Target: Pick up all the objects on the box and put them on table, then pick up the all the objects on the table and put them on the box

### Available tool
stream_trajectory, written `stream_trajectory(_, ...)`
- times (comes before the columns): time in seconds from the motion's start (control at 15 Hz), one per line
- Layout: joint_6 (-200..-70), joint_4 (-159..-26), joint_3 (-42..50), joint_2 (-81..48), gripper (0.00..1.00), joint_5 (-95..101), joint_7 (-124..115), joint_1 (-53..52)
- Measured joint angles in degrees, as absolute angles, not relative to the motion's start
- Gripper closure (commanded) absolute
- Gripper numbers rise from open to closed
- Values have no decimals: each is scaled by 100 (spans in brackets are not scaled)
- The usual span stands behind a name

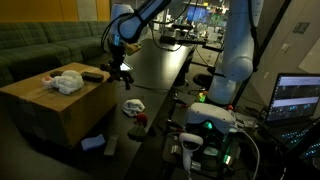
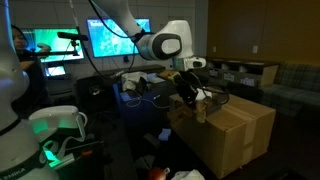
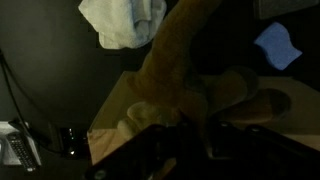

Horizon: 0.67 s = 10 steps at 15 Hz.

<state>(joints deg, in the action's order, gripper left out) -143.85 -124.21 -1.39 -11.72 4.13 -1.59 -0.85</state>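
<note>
I need to move my gripper outward over the box top next and release the tan soft toy, since the box top's bare part [image 2: 240, 107] lies outward of my gripper.
In both exterior views my gripper [image 1: 123, 75] [image 2: 190, 95] hangs just past the edge of the brown cardboard box [image 1: 45, 110] [image 2: 235, 130], above the black table [image 1: 160, 65]. It is shut on a tan soft toy [image 3: 165, 70] [image 2: 206, 100], whose long part sticks out ahead of the jaws in the wrist view. A white fluffy toy [image 1: 65, 82] and a dark bar [image 1: 93, 75] lie on the box top. On the table below lie a pale cloth [image 1: 133, 105] [image 3: 125, 20], a red toy [image 1: 140, 120] and a blue piece [image 1: 92, 143] [image 3: 275, 45].
A green sofa [image 1: 40, 45] stands behind the box. The robot base [image 1: 215, 120] and a lit laptop [image 1: 298, 98] sit at the table's near end. Monitors [image 2: 115, 38] and a person [image 2: 18, 55] are in the background. A small grey device [image 3: 15, 148] lies low at the wrist view's left.
</note>
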Motion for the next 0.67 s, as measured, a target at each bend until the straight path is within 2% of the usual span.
stream_trajectory(0.67,-13818,-10183,76,-2340,96,625,-185,-84)
